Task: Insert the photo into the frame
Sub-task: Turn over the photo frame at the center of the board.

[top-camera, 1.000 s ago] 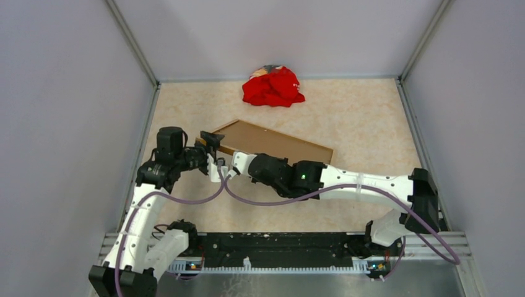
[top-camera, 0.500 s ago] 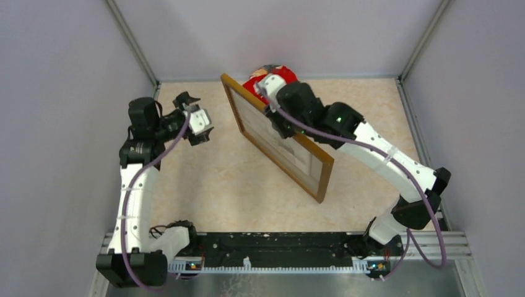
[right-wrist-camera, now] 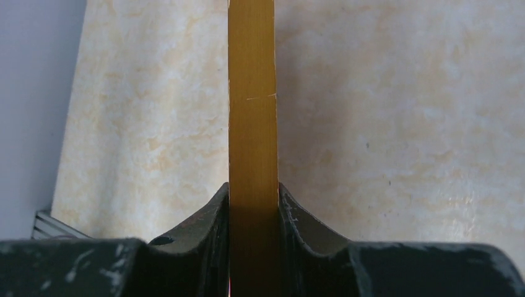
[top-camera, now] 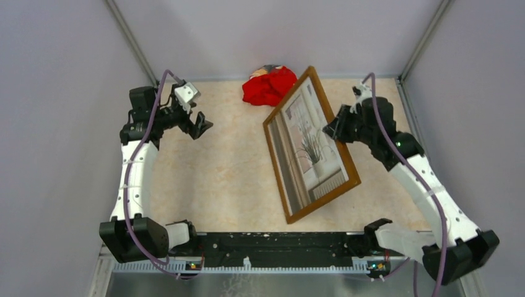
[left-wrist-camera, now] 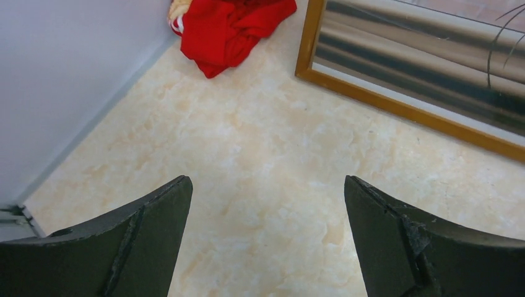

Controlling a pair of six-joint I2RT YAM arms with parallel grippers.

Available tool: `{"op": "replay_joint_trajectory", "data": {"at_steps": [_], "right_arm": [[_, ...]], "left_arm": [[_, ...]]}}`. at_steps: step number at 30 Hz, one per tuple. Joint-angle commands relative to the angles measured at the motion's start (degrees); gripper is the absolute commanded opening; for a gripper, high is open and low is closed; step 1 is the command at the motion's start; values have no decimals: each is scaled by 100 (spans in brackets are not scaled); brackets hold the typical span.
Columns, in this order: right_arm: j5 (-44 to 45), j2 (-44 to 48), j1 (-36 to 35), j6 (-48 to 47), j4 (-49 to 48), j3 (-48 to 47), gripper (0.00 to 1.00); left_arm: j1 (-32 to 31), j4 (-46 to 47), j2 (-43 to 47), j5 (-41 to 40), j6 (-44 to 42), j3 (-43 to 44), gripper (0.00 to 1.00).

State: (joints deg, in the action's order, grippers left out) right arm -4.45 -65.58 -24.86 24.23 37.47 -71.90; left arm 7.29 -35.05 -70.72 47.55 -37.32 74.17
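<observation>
The raised side of the frame in my right gripper needs to go down next, back onto the tabletop below, and then I should release it, since the photo (top-camera: 309, 151) is already inside the frame.
The frame (top-camera: 277, 170) is held up on its edge, tilted, in the middle right of the table. The photo (top-camera: 309, 151), a window with curtains and a potted plant, sits inside it and faces up toward the camera. My right gripper (top-camera: 336, 131) is shut on the frame's right strip. In the right wrist view that strip (right-wrist-camera: 252, 93) runs straight up between the jaws of the gripper (right-wrist-camera: 254, 198). My left gripper (top-camera: 201, 124) is open and empty at the back left, apart from the frame. The left wrist view shows the frame's corner (left-wrist-camera: 396, 106) and part of the photo (left-wrist-camera: 421, 55) beyond the open gripper (left-wrist-camera: 266, 210).
A crumpled red cloth (top-camera: 271, 86) lies at the back wall, just left of the frame's top corner; it also shows in the left wrist view (left-wrist-camera: 232, 25). Grey walls close in the table on three sides.
The frame has gone from lying back-up, to standing, to tilted with the picture side facing up. My right arm swung it to the right. My left gripper let go and drew back to the left.
</observation>
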Motion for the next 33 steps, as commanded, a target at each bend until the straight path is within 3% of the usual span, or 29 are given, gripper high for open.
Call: {"op": "replay_joint_trajectory", "data": {"at_steps": [1,8,21,32,33], "right_arm": [[-412,872,385,959,-564,1569,0],[-331,1468,620,1600,-1884,3562,0],[-391,-325,711,1474,-3983,4511,0],[-147,-1053,717,1238,-4225,4678,41],[-76,-1039,714,1237,-4162,4671,77]], "left_arm": [[33,280,147,-13,403,-391,99],[40,464,97,-129,580,-948,99],[80,837,154,-112,687,-1565,99],[190,955,148,-37,730,-1822,99],[206,967,142,-17,738,-1831,99]]}}
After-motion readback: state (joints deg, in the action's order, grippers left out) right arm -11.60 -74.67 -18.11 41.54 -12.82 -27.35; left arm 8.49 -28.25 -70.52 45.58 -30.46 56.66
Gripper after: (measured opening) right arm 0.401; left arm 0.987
